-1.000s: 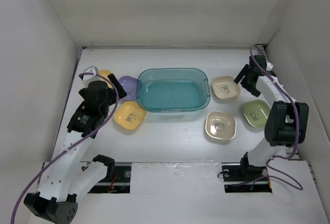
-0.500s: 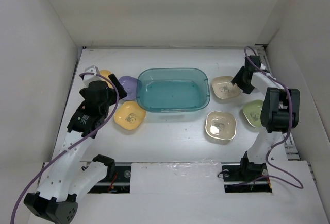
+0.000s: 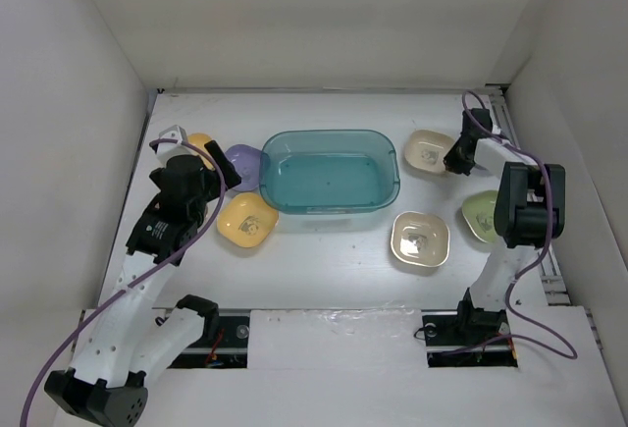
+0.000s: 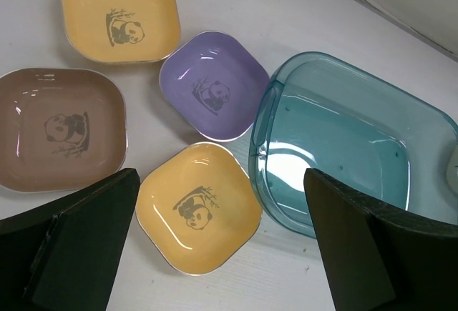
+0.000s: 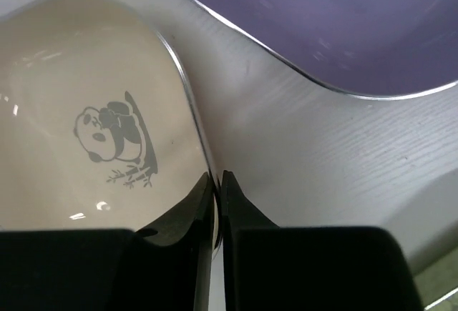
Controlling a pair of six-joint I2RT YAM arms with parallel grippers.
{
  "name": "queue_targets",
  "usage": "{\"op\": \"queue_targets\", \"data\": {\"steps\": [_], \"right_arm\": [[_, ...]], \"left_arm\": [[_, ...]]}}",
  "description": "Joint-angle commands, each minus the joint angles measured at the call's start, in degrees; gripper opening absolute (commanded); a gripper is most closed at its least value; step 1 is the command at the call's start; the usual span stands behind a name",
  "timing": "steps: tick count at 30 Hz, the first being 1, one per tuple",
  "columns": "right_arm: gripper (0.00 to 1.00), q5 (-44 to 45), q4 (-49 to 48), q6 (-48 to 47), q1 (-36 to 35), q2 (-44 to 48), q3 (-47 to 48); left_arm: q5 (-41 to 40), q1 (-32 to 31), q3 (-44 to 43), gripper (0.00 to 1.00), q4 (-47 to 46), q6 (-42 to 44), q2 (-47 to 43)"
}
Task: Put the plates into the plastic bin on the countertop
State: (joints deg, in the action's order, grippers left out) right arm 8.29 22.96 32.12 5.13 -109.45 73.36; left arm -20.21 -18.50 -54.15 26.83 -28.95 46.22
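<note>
The teal bin (image 3: 331,133) beside the held beige plate is empty. My right gripper lifts the plate over the bin's rim next, then lets it drop inside.
My right gripper (image 3: 454,160) (image 5: 217,176) is shut on the right rim of a beige plate (image 3: 427,150) (image 5: 86,111) with a panda print, right of the teal plastic bin (image 3: 331,133) (image 4: 261,121). The bin holds nothing. A second beige plate (image 3: 420,239) and a pale green plate (image 3: 483,213) lie nearer the arms. My left gripper (image 4: 220,176) hangs open above a yellow plate (image 4: 199,207) (image 3: 245,221), left of the bin. Beside it lie a lavender plate (image 4: 213,86) (image 3: 245,164), another yellow plate (image 4: 118,14) and a brownish plate (image 4: 61,129).
White walls close in the countertop (image 3: 324,260) on three sides. The right wrist view shows a lavender dish (image 5: 343,25) just beyond the held plate; the right arm hides it from above. A purple cable (image 3: 476,103) loops over the right wrist.
My right gripper moved left onto the beige plate's rim and shut on it. The plate shifted a little toward the back wall. The left arm has not moved.
</note>
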Motion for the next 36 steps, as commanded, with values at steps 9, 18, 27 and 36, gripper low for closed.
{"op": "queue_targets", "data": {"steps": [9,18,27,36], "right_arm": [[0.00,3.75,4.98,1.20,-3.10,0.72,10.64],[0.00,6.82,7.18,0.58,-12.13,12.58,20.14],[0.00,7.17,2.80,-0.74,-29.46,18.04,10.51],[0.00,5.51,-2.83,3.21,-35.88,12.42,6.71]], "left_arm": [[-0.97,0.31,-1.57,1.00,-1.17,0.65,-0.78],[-1.07,1.35,-3.14,1.00,2.07,-2.77,4.56],[4.30,3.74,5.10,1.00,4.55,-22.62,10.74],[3.68,2.07,17.49,1.00,2.88,-34.59,8.72]]}}
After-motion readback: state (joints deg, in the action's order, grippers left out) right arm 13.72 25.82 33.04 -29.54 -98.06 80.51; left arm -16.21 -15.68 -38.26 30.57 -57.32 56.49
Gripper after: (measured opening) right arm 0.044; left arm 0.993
